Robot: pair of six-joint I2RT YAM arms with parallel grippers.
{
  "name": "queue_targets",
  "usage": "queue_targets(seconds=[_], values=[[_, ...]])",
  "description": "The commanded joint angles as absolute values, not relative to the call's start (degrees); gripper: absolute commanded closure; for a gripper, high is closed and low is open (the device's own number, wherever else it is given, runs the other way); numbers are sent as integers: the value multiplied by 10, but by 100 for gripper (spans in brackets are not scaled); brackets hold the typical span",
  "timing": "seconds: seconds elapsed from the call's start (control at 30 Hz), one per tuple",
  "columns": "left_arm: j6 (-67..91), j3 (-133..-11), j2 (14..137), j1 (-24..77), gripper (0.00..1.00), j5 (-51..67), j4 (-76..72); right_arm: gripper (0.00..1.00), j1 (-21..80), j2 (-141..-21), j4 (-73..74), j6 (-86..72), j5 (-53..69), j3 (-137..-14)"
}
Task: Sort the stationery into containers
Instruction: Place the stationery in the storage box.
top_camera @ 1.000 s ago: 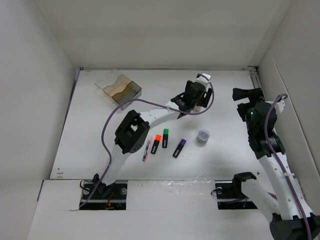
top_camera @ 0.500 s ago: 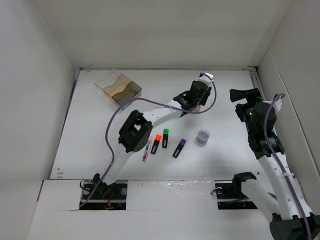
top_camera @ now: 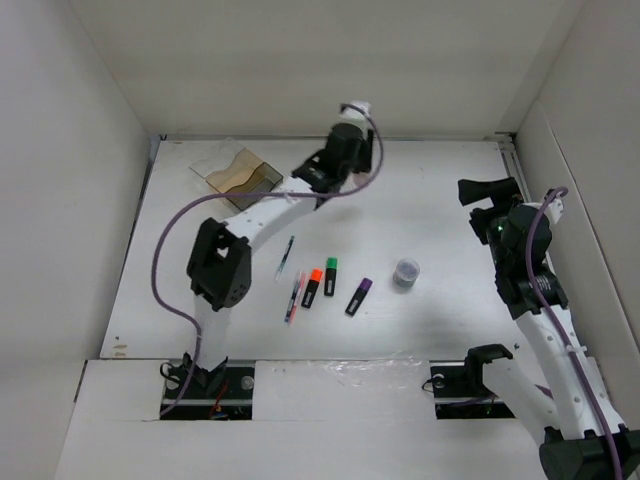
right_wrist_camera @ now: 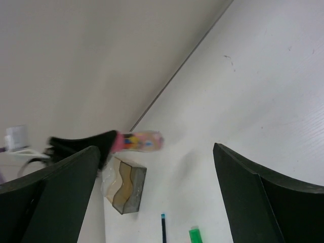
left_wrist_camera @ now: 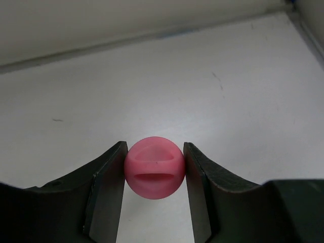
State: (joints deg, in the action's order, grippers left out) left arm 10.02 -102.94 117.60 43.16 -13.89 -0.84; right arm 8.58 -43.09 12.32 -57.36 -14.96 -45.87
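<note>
The box's clear far section [top_camera: 214, 158] is empty, so the bottle goes left in the top view over it next and my left gripper lets go.
My left gripper [top_camera: 350, 138] is raised over the far middle of the table, shut on the pink top [left_wrist_camera: 154, 167] of a small bottle. The bottle [right_wrist_camera: 140, 141] hangs upright in the air, to the right of the clear tan-tinted box [right_wrist_camera: 125, 191]. That box [top_camera: 241, 176] stands at the far left. A bluish pen [top_camera: 286, 256], a pink pen [top_camera: 294, 297] and the orange [top_camera: 312, 287], green [top_camera: 330, 276] and purple [top_camera: 359, 296] highlighters lie in the near middle. My right gripper [top_camera: 488, 196] is open and empty, held high on the right.
A small round greyish jar [top_camera: 406, 272] stands right of the purple highlighter. White walls close the table at the back and on both sides. The left arm's purple cable [top_camera: 160, 270] loops over the left part of the table.
My left gripper has swung from the middle right toward the far left with the bottle, nearer the box. The bluish pen, hidden under the arm before, now shows. The right arm has barely moved.
</note>
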Motion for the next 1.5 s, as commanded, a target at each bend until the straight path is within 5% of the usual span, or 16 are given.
queue_targets(seconds=[0.0,0.5,1.47], values=[[154,-1040,1068,345,65,-134,-34,0,87,-436,86,-566,-142,-448],[240,-1091,1080,20,64,-62,16,0,87,-488,70,-566,-79,-448],[156,-1230,1260,9,60,-148,28,0,92,-482,40,-555,-41,-438]])
